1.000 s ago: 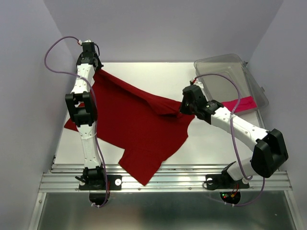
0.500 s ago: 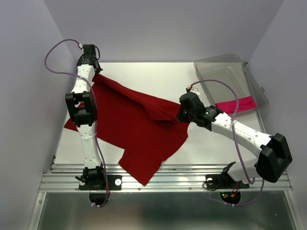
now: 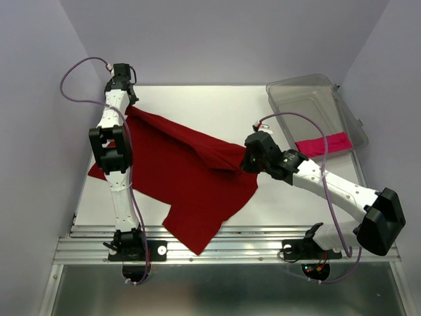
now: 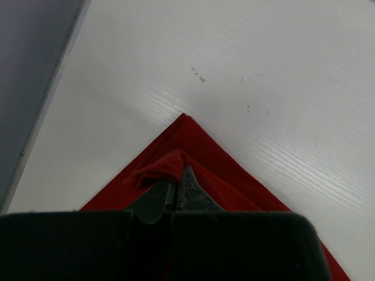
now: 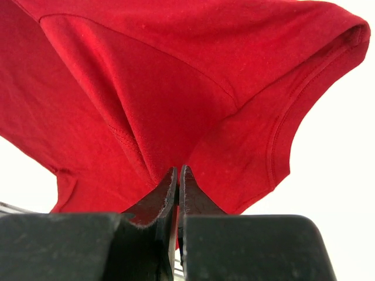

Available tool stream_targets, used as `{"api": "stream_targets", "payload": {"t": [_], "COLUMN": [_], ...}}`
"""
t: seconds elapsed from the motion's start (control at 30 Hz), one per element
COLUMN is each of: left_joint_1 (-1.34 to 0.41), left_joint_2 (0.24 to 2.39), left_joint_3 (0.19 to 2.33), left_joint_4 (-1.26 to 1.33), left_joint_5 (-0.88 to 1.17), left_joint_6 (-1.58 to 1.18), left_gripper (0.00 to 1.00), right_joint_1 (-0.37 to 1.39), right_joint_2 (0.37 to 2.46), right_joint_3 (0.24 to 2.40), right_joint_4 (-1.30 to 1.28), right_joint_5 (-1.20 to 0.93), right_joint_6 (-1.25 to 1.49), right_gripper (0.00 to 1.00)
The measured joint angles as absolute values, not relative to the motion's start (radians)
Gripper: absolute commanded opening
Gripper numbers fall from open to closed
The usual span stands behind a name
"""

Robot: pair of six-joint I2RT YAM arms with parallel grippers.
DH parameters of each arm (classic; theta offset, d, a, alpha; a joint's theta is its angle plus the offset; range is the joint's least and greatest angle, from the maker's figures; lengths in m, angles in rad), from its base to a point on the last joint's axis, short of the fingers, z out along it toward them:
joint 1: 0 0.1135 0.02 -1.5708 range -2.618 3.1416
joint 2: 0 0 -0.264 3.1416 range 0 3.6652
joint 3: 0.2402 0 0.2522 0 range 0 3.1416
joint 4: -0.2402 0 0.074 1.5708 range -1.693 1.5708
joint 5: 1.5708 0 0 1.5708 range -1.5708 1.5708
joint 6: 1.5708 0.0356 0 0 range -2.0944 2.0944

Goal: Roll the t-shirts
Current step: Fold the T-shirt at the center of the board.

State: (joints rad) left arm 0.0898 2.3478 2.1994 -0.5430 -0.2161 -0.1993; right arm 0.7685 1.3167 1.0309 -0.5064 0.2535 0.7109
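The right gripper draws back toward the metal bar next, over the t-shirt's near part, to release the t-shirt's held fold on cloth already spread there.
The dark red t-shirt (image 3: pixel 177 171) lies spread across the left and middle of the white table. My left gripper (image 3: pixel 123 100) is at the far left corner, shut on a corner of the shirt (image 4: pixel 170 167). My right gripper (image 3: pixel 245 160) is at the table's middle, shut on a bunched fold of the dark red shirt (image 5: pixel 176 117), which hangs in front of its fingers. The magenta-pink t-shirt (image 3: pixel 323 143) lies in the clear bin at the right.
The clear plastic bin (image 3: pixel 309 92) stands at the back right of the table (image 3: pixel 217 105). A metal rail (image 3: pixel 223 247) runs along the near edge. Purple walls close in on the left, back and right.
My right gripper has moved left and slightly nearer with the shirt fold, its arm stretching lower across the table. The left gripper has shifted slightly nearer.
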Motion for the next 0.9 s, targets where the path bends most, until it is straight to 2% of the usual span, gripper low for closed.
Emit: {"api": "stream_targets", "payload": {"t": [0.9], "left_joint_1": [0.093], "left_joint_2": [2.410], "left_joint_3": [2.218], "left_joint_4": [-0.578], "left_joint_5": [-0.228], "left_joint_6": [-0.200], "left_gripper": [0.00], "right_joint_1": [0.862], "right_joint_2": [1.312], "right_joint_3": [0.984], "right_joint_4": [-0.524], "right_joint_5": [0.208], "right_joint_6": [0.727], "right_gripper": [0.01]}}
